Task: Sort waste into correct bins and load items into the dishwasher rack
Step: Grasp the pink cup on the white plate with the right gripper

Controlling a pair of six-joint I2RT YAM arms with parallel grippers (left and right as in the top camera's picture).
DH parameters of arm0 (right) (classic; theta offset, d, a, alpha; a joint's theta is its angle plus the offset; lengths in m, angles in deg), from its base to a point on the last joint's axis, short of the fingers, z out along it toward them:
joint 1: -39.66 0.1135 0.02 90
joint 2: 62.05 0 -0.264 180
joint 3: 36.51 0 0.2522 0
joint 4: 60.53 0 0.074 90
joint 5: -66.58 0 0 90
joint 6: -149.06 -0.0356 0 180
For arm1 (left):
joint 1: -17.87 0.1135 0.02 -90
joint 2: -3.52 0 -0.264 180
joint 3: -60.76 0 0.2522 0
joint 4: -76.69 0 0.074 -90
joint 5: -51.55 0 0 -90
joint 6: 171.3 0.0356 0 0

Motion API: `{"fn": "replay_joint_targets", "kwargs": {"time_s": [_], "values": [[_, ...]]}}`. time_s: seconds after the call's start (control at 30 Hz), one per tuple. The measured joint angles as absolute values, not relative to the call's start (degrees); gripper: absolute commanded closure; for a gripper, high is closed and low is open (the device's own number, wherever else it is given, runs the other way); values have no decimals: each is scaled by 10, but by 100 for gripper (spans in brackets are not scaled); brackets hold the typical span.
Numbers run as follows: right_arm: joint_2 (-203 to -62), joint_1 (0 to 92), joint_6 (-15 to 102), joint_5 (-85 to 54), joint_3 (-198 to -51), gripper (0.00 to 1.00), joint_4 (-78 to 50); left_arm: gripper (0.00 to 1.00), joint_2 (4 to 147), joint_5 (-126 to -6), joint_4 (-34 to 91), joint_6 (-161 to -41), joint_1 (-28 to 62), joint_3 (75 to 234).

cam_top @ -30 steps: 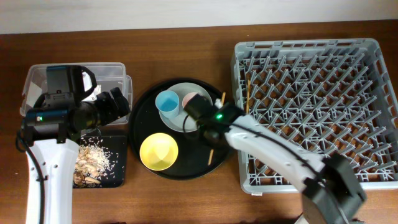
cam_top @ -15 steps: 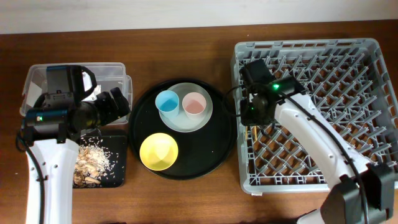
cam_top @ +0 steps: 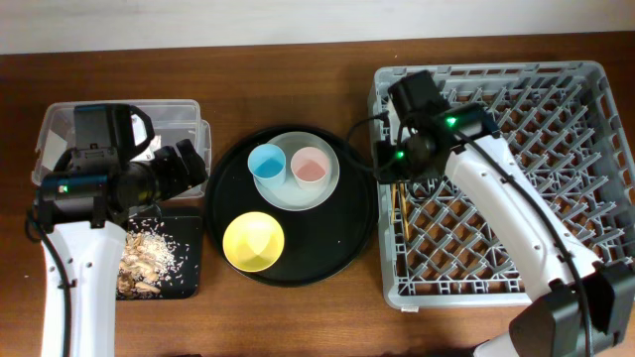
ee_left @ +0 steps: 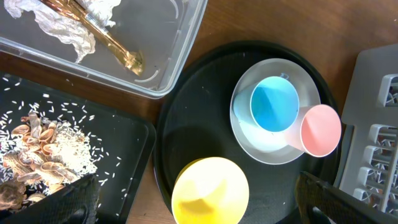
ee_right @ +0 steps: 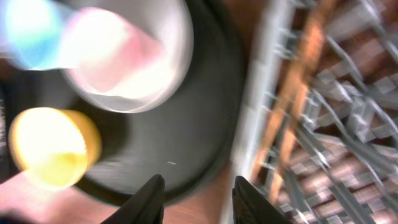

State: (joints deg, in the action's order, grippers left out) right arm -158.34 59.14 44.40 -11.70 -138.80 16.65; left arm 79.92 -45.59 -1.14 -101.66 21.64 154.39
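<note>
My right gripper moves off the rack next, to the left in the overhead view, onto the pink cup's rim, as the cup's upturned opening leaves it exposed.
My right gripper hovers over the left edge of the grey dishwasher rack. Its jaws stand apart with nothing between them. Two wooden chopsticks lie in the rack just below it, blurred in the right wrist view. My left gripper is wide open near the clear tub. A light-blue cup and a pink cup stand on the pale plate. The white tissue and gold foil wrapper lie in the clear tub. Food scraps fill the shallow black tray.
The plate, cups and bowl sit on a large round black tray between the bins and the rack. My left arm covers much of the clear tub from above. The table's back edge runs along the wall.
My right gripper carried a chopstick from the round tray to the rack's left side and opened; the chopstick now lies in the rack. The left arm has not moved.
</note>
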Motion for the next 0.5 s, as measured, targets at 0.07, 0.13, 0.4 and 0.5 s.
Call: {"fn": "replay_joint_targets", "kwargs": {"time_s": [0.07,0.13,0.4,0.5], "values": [[-1583,605,510,-69,-1414,67,126,1,799,-456,-11,-1016,216,1544],[-1584,640,582,-54,-1415,69,89,1,799,-456,-11,-1016,216,1544],[-1646,727,665,-86,-1416,73,-62,1,799,-456,-11,-1016,216,1544],[-1677,727,667,-86,-1416,70,-65,1,799,-456,-11,-1016,217,1544]]}}
